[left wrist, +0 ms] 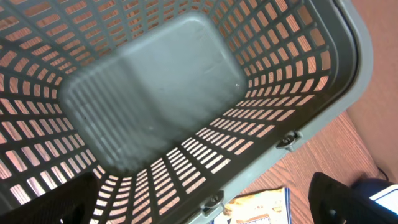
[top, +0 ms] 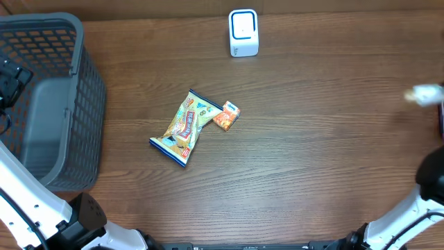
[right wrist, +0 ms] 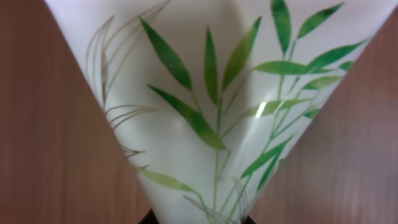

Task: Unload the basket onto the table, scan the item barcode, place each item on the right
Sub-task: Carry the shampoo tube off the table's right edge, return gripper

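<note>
Next, my right gripper needs to go toward the right in the overhead view and down to release the shampoo tube upon the table, as the tube still hangs raised.
A white shampoo tube printed with green bamboo leaves (right wrist: pixel 205 93) fills the right wrist view. My right gripper (right wrist: pixel 199 219) is shut on its lower end. From overhead the shampoo tube shows at the far right edge, above the table. No barcode shows on it. The white barcode scanner (top: pixel 243 33) stands at the back centre, far from the shampoo tube. My left gripper (left wrist: pixel 202 202) hangs open over the grey basket (left wrist: pixel 155 93) with nothing between its dark fingers (left wrist: pixel 339 199).
The grey mesh basket (top: pixel 90 104) stands at the left edge with nothing inside it. A yellow snack bag (top: pixel 184 127) and a small orange packet (top: pixel 227 115) lie side by side mid-table. The snack bag's corner (left wrist: pixel 261 208) shows beside the basket rim.
</note>
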Motion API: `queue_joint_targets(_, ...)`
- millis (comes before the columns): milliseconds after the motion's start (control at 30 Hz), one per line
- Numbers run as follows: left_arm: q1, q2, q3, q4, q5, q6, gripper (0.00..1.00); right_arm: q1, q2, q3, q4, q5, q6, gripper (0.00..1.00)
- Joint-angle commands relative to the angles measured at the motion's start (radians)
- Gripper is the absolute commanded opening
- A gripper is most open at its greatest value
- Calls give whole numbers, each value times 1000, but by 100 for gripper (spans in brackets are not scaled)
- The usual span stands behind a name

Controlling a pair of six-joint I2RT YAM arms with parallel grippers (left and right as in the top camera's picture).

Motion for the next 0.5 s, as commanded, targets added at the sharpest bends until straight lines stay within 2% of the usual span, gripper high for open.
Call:
queue_joint_targets(0, 2, 2, 6, 1, 0, -6, 100, -153, -18, -39, 2, 57, -4, 4)
queue_joint_targets(300, 2, 2, 6, 1, 0, -6, 100, -359, -16, -237, 93, 18, -5, 5)
queue_joint_targets(400, 2, 2, 6, 1, 0, -6, 100, -374, -16, -259, 115, 16, -33, 18)
queue_joint_targets(433, 2, 2, 6, 1, 0, -6, 100, -375, -16, -264, 129, 16, -58, 29)
queue_joint_targets(467, 2, 2, 6, 1, 0, -6, 99, -374, -16, -264, 133, 16, -64, 35)
